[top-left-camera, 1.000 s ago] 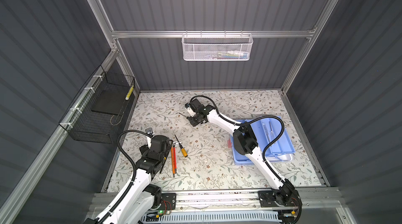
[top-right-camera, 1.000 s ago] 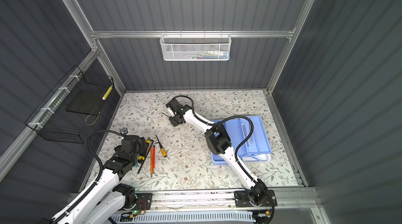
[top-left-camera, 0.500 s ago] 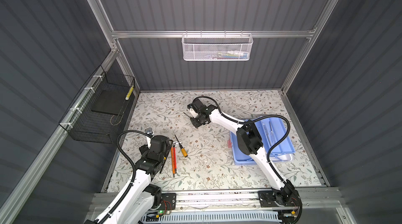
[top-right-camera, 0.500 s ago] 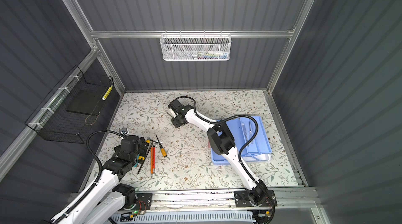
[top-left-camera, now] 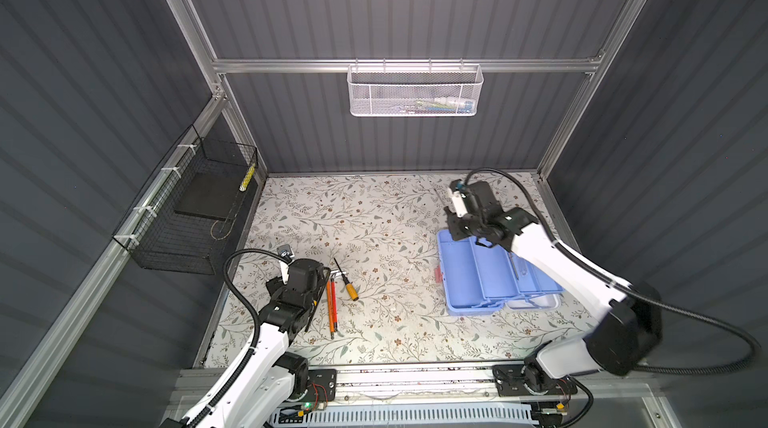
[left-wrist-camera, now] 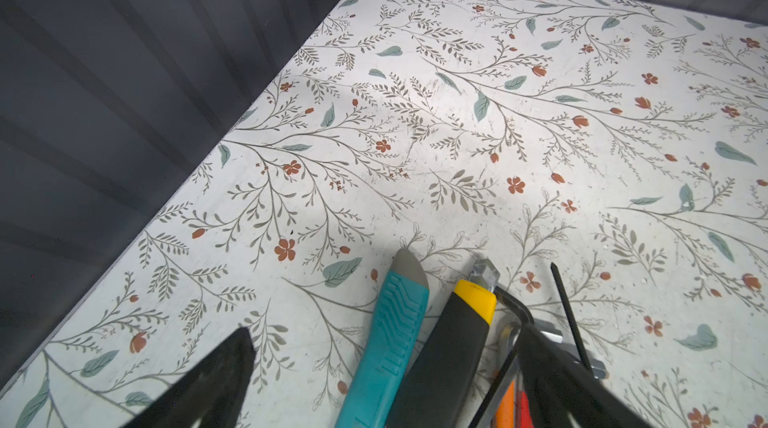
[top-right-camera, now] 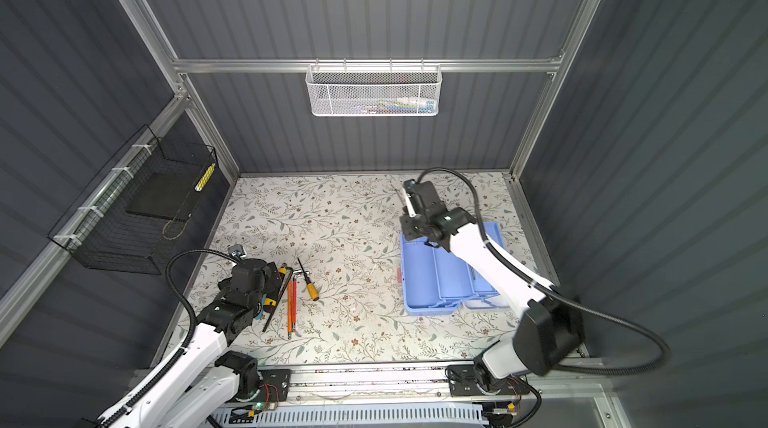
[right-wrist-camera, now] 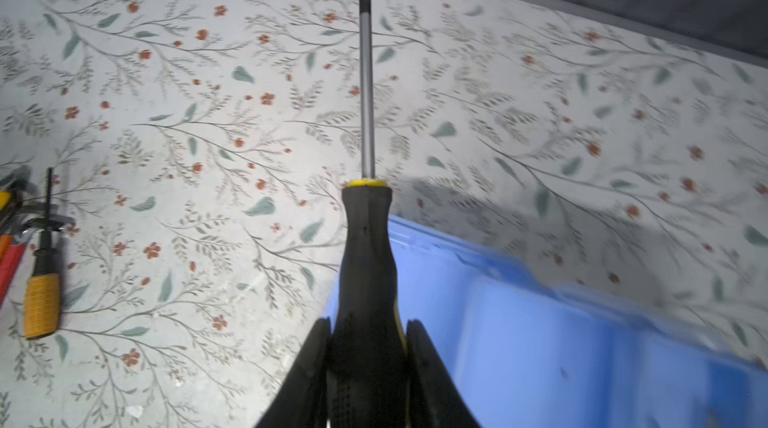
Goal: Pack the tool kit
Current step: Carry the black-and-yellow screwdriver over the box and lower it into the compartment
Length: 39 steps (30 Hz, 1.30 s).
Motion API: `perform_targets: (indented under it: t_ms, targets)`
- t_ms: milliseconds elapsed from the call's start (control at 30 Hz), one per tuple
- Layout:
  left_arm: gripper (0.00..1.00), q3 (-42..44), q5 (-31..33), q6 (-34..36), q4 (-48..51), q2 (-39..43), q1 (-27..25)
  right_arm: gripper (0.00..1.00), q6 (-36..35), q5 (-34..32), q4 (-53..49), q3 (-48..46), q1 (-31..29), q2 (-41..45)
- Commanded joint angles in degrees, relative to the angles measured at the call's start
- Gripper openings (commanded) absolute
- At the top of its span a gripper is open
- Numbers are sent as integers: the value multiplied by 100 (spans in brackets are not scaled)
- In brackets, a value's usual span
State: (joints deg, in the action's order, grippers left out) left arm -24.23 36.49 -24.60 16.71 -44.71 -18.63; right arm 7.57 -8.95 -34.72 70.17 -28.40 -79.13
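The tray [top-left-camera: 545, 281] nearest the tool kit's right side is to the right of my right gripper, past the other trays. My right gripper will next move across the tool kit and down to let go of the screwdriver.
The tool kit [top-left-camera: 478, 276] [top-right-camera: 432, 280] lies open on the right of the table, its light blue trays spread and a pink latch [top-left-camera: 437, 274] on its left side. My right gripper [right-wrist-camera: 368, 322] [top-left-camera: 453, 224] is shut on the black handle of a yellow-trimmed Phillips screwdriver [right-wrist-camera: 365, 247], held above the box's far left corner. My left gripper [left-wrist-camera: 384, 332] [top-left-camera: 318, 280] stands open low over a teal-handled tool [left-wrist-camera: 395, 322] and a black and yellow utility knife [left-wrist-camera: 457, 334]. A hex key [left-wrist-camera: 515, 309] lies beside them.
A small orange-handled screwdriver [top-left-camera: 348, 286] [right-wrist-camera: 41, 301] and thin orange and red tools [top-left-camera: 331, 309] lie at the left front. A black wire basket [top-left-camera: 195, 214] hangs on the left wall. A white mesh basket [top-left-camera: 415, 91] hangs on the back wall.
My right arm has swung right from the table's far middle, carrying the screwdriver to the far left corner of the blue box. The left arm has stayed still.
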Motion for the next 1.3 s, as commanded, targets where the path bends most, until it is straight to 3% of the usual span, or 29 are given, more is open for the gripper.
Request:
perform_targets:
  t_ms: [0,267,600,1067,1267]
  targets:
    - [99,-134,70,5,8,-33,46,0,141,-605,-713,-507,369,718]
    - [99,-205,36,33,-34,-243,44,0,643,-551,-955,-1643,1575,2252]
    - [99,-196,34,34,-36,-231,44,0,444,-448,-1139,-1636,2611,1759]
    - [99,-232,16,43,-48,-324,44,0,75,-1623,-1739,-1085,2700,856]
    - [99,-215,29,35,-36,-269,45,10,130,-1655,-1697,-1278,2691,1005]
